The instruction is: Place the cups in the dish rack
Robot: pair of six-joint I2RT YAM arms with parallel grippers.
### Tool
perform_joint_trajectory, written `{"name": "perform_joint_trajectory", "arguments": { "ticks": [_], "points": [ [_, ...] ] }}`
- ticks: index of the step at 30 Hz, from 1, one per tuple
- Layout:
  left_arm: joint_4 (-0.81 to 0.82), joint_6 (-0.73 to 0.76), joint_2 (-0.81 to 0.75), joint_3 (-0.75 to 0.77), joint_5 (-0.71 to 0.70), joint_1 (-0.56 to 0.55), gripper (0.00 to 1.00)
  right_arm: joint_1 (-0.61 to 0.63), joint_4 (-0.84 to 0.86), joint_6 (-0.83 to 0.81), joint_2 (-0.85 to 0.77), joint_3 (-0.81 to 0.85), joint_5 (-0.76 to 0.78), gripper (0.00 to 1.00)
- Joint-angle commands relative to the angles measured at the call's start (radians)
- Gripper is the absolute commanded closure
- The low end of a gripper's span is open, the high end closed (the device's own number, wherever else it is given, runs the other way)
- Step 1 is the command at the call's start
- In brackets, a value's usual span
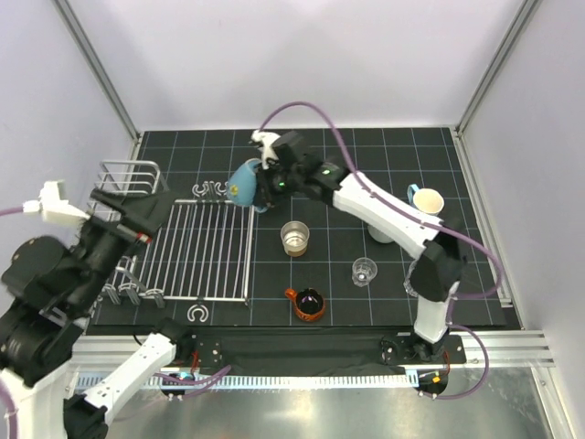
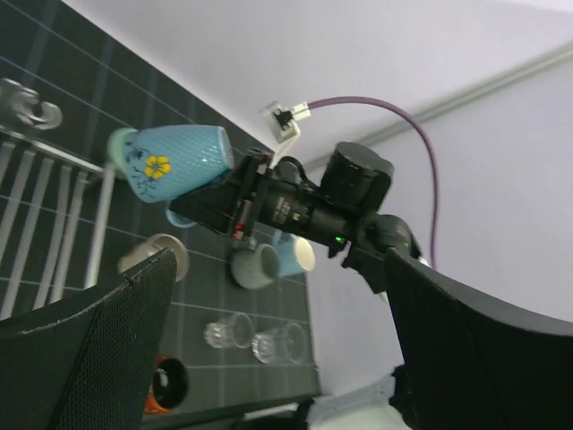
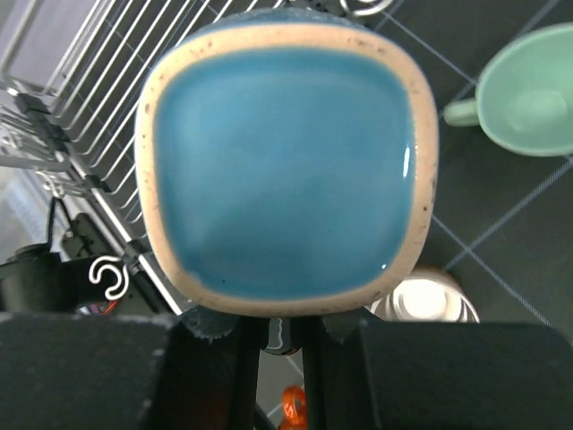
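The cup should next go with my right gripper to the rack's empty far part [image 1: 202,227], which is below the gripper and to its left in the top view. The cup should be lowered with its opening down and then released.
My right gripper [image 1: 262,183] is shut on a blue cup with a yellow flower [image 1: 242,183], held upside down in the air over the far right corner of the dish rack [image 1: 206,247]. In the right wrist view the cup's blue end with a cream edge [image 3: 286,161] fills the frame above the gripper [image 3: 273,313]. My left gripper [image 1: 137,219] is open and empty over the rack's left part; its view shows the held cup [image 2: 175,161].
On the mat stand a steel cup [image 1: 294,238], a clear cup [image 1: 364,271], an orange cup [image 1: 308,304], a blue cup with cream inside [image 1: 428,201] and a grey cup [image 2: 255,266]. A mint green mug [image 3: 533,94] stands near the rack's corner. Two clear cups [image 2: 228,330] show together.
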Motion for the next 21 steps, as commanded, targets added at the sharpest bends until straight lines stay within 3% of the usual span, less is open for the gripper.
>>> {"name": "perform_joint_trajectory", "arguments": {
  "ticks": [1, 9, 21],
  "points": [
    [-0.183, 0.165, -0.019, 0.047, -0.22, 0.006, 0.07, 0.065, -0.051, -0.068, 0.064, 0.196, 0.149, 0.96],
    [-0.315, 0.311, -0.041, 0.127, -0.368, 0.006, 0.07, 0.183, -0.156, -0.084, 0.284, 0.491, 0.374, 0.96],
    [-0.392, 0.347, -0.048, 0.169, -0.328, 0.006, 0.07, 0.294, -0.151, -0.123, 0.506, 0.684, 0.507, 0.96]
  ]
}}
